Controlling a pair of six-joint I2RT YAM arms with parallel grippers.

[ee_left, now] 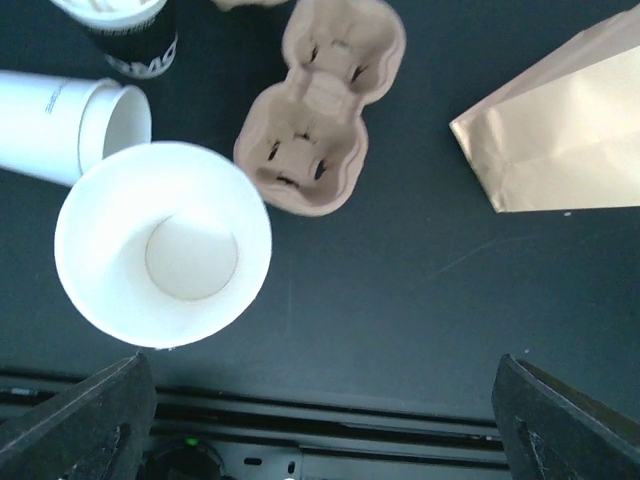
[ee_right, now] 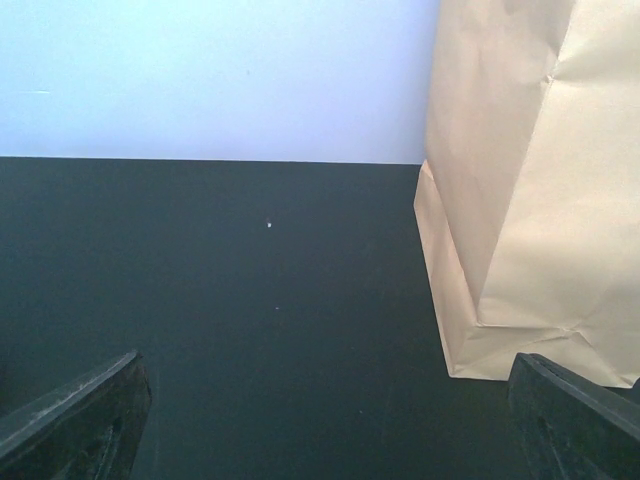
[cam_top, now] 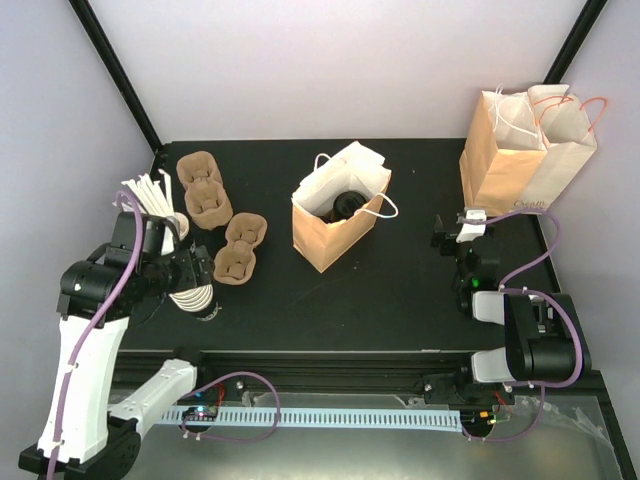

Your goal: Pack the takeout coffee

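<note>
The upright white cup is below my left gripper, so next I should lower it onto the cup's bag-side rim, as the cup's opening lets one finger inside.
The takeout coffee (cam_top: 347, 206) shows as a glossy black round lid inside the open brown paper bag (cam_top: 325, 240) at mid-table. My left gripper (cam_top: 198, 265) is open and empty at the left. It hangs over the lidless white cups and its jaws (ee_left: 325, 430) stand wide apart near the table's front edge. My right gripper (cam_top: 452, 236) is open and empty, low over the bare mat right of the bag. In the right wrist view its fingers (ee_right: 70, 420) sit at the bottom corners.
An upright lidless white cup (ee_left: 165, 245), a lying one (ee_left: 70, 125) and a black-banded cup (ee_left: 135, 40) sit by the left gripper. Brown pulp carriers (cam_top: 205, 190) (cam_top: 240, 248) (ee_left: 320, 110) lie left of the bag. A stack of paper bags (cam_top: 525, 150) (ee_right: 530, 190) stands at the back right.
</note>
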